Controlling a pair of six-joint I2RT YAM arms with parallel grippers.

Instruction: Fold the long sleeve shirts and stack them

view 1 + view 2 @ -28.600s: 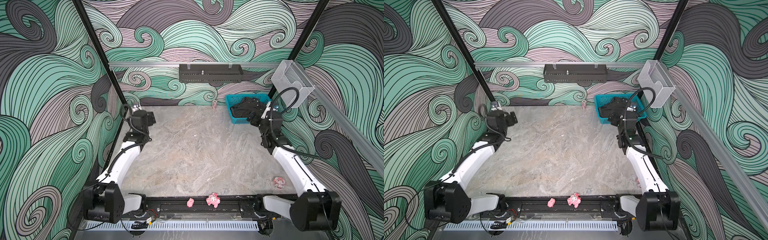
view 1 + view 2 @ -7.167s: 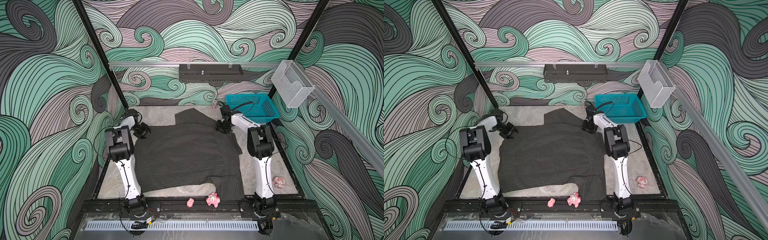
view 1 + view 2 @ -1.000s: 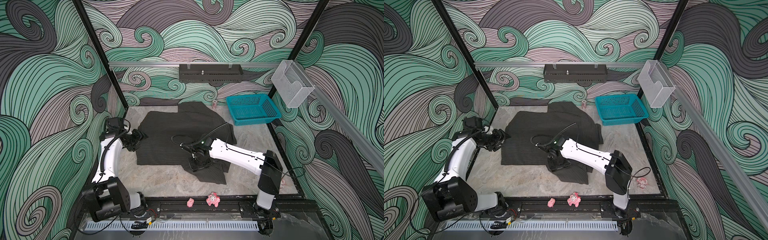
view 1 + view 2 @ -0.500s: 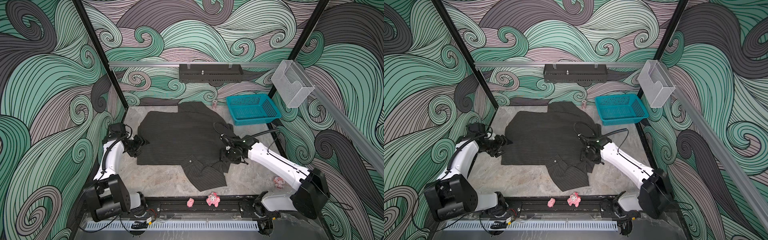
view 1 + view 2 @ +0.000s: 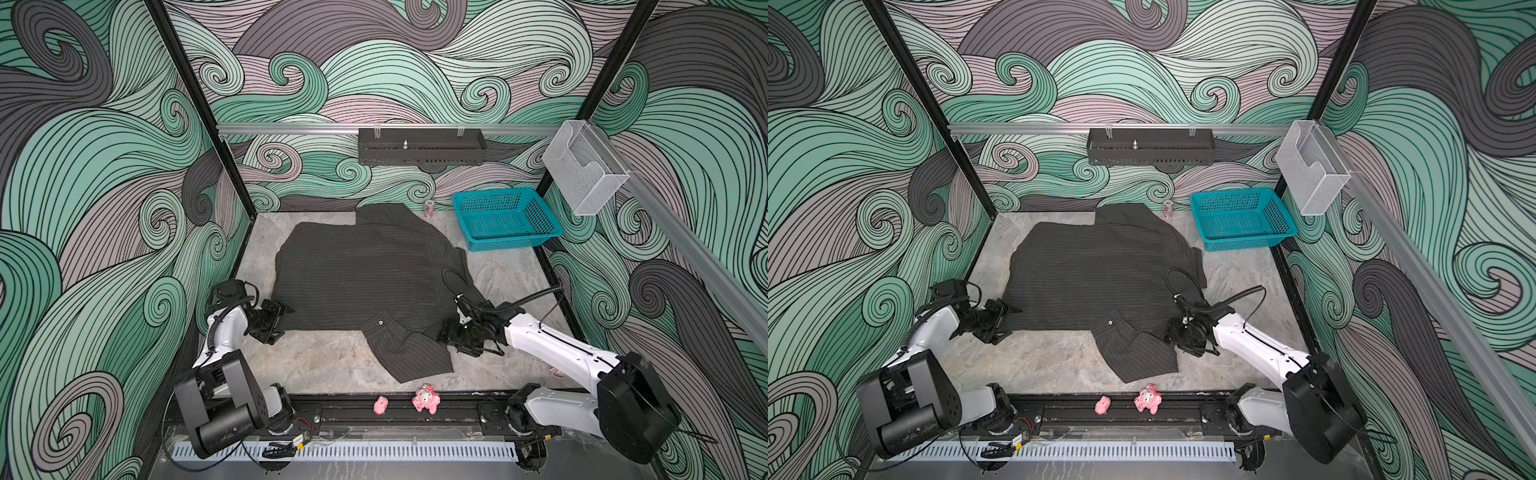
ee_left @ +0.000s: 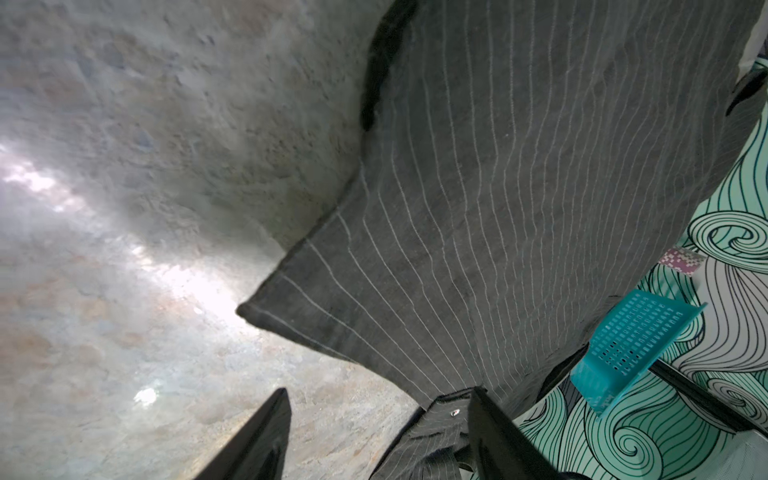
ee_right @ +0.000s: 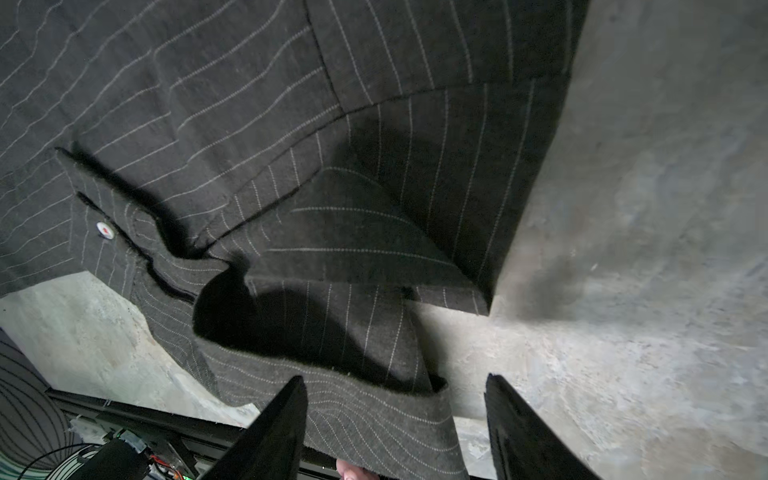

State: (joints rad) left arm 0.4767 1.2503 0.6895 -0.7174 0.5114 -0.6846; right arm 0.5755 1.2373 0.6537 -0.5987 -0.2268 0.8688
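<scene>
My right gripper will move over the folded sleeve toward my left gripper and go down onto the buttoned cuff [image 5: 380, 323] [image 7: 109, 233], because the cuff is between both grippers.
The long sleeve shirt [image 5: 365, 270] [image 5: 1088, 282] is dark charcoal with thin pale pinstripes and lies spread flat across the marble table in both top views. One sleeve [image 5: 409, 351] is folded toward the front, with a light button [image 7: 104, 228] on its cuff. My left gripper [image 5: 279, 322] [image 6: 380, 390] is open at the shirt's front left corner [image 6: 266, 309], with nothing between its fingers. At the front right hem, my right gripper [image 5: 451, 336] [image 7: 395, 380] is open. A loose fold of sleeve cloth [image 7: 374, 419] lies between its spread fingers, unpinched.
A teal basket [image 5: 498, 193] stands at the back right. Two pink toys [image 5: 426, 399] [image 5: 380, 405] rest on the front rail. A black tray [image 5: 419, 147] and a clear bin [image 5: 582, 170] hang on the walls. A small pink item [image 5: 429, 208] sits by the back wall.
My right gripper has drawn back from the shirt's middle to its front right hem. The left gripper has slid toward the front along the left edge.
</scene>
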